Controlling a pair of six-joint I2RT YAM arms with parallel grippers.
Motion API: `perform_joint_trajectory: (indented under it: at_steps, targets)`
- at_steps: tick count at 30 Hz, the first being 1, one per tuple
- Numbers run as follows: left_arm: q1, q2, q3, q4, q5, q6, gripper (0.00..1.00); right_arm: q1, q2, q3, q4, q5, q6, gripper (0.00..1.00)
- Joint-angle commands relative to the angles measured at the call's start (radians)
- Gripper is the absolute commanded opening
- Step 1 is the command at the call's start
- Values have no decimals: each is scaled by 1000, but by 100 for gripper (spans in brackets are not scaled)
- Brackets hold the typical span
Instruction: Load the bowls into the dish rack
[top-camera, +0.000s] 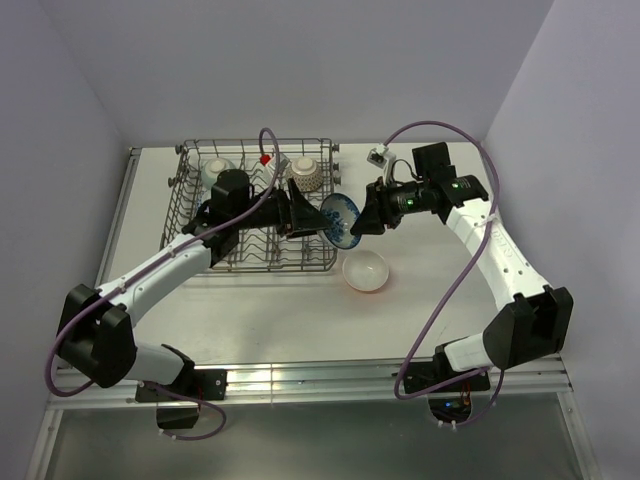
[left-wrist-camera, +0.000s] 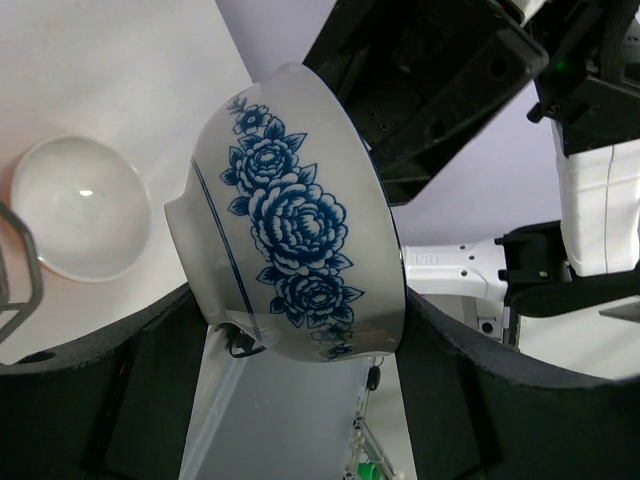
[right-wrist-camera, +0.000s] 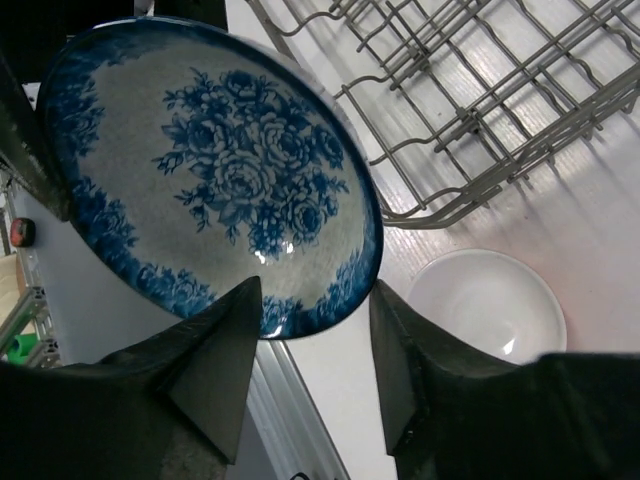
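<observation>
The left gripper turns in over the rack (top-camera: 185, 200) next and lowers the patterned bowl into the slots beside the speckled bowl (top-camera: 305, 175) to release it, since they are empty.
The blue-white patterned bowl (top-camera: 340, 220) hangs on edge in the air just past the right end of the dish rack (top-camera: 185, 200). My left gripper (top-camera: 316, 218) reaches across the rack and is shut on it; its fingers clamp the bowl's lower part (left-wrist-camera: 290, 230). My right gripper (top-camera: 362, 222) faces the bowl's flowered inside (right-wrist-camera: 220, 170), open, with its fingertips just in front of the lower rim. A white bowl with orange outside (top-camera: 365, 270) sits upright on the table below. A pale green bowl (top-camera: 220, 172) and a grey-brown speckled bowl (top-camera: 305, 175) stand in the rack's back row.
The rack's right corner (right-wrist-camera: 480, 130) lies close above the white bowl (right-wrist-camera: 490, 300), which also shows in the left wrist view (left-wrist-camera: 75, 205). Walls close in on both sides.
</observation>
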Motion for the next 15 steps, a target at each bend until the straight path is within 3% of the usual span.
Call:
perform_joint_trajectory:
  at_steps: [1,8,11,15]
  targets:
    - [16,-18,4,60,2,0,0,5,13,41,31,16,9,55]
    - [71,0,80,-124,-75,171,0,-15,18,50,23,44,21,66]
    - [105,43,178,-312,-151,358,0,-53,10,47,14,34,22,69]
    - [139,92,254,-428,-225,557,0,-114,12,49,-11,8,13,70]
